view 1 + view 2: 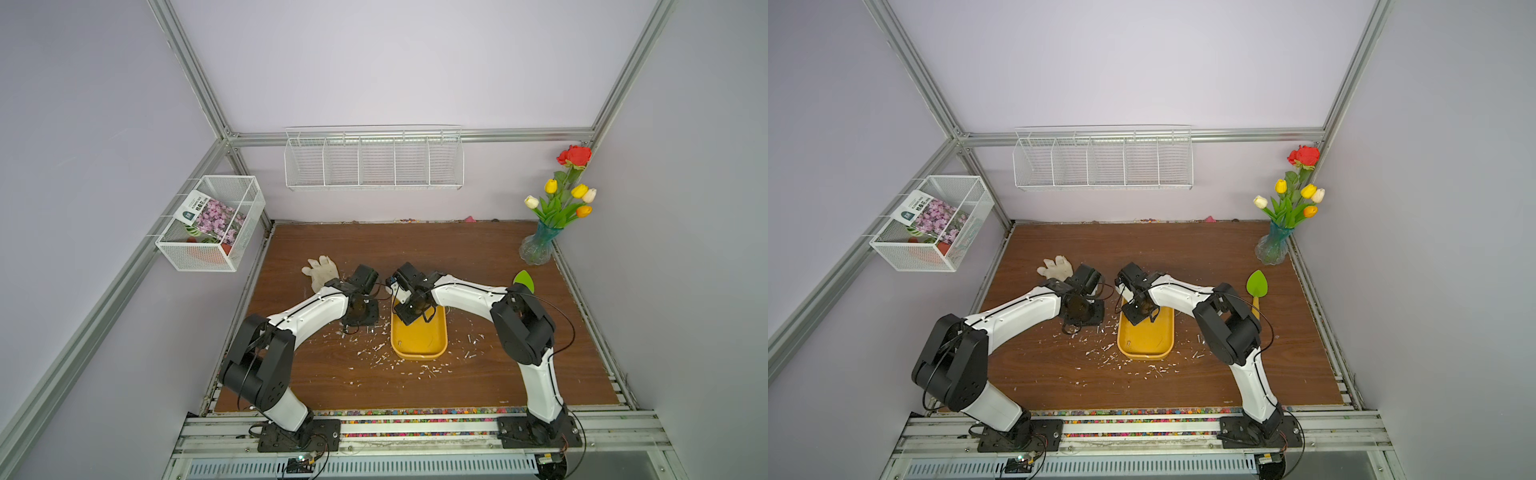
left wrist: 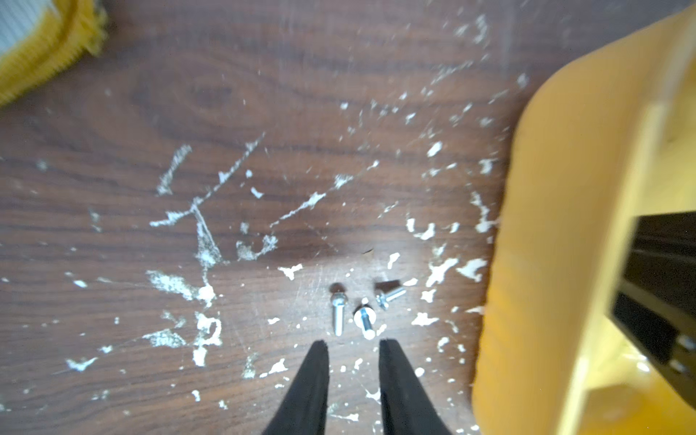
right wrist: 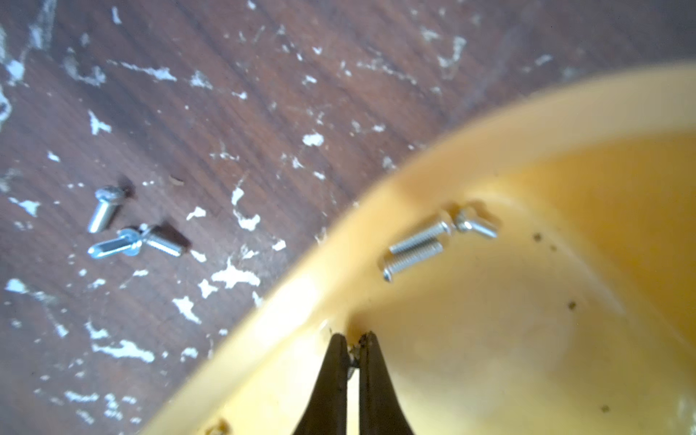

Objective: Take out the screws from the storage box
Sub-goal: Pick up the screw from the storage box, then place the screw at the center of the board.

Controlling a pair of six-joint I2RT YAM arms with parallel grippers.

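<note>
Flecked wood lies across on the trowel side, so my right gripper should lift clear of the box's sides, cross the box [image 1: 419, 345] and lower to release the screw.
The yellow-orange storage box [image 1: 419, 345] [image 1: 1146, 343] lies mid-table between both arms. In the right wrist view my right gripper [image 3: 353, 339] is inside the box [image 3: 527, 339], by its curved wall, shut on a tiny silver screw [image 3: 352, 361] pinched at the tips. Three more screws [image 3: 418, 244] lie together against the box wall beyond it. Another small screw [image 1: 399, 343] shows near the box's front left. My left gripper [image 2: 353, 344] hangs open and empty over the wood, just short of three screws [image 2: 364, 318] lying beside the box [image 2: 565, 263]. Those screws [image 3: 132, 243] also show in the right wrist view.
White flecks [image 1: 374, 347] litter the wood around the box. A pale glove [image 1: 320, 270] lies behind the left arm. A green trowel [image 1: 1257, 284] rests at the right, a vase of flowers [image 1: 540, 245] in the back right corner. Wire baskets [image 1: 374, 166] hang on the walls.
</note>
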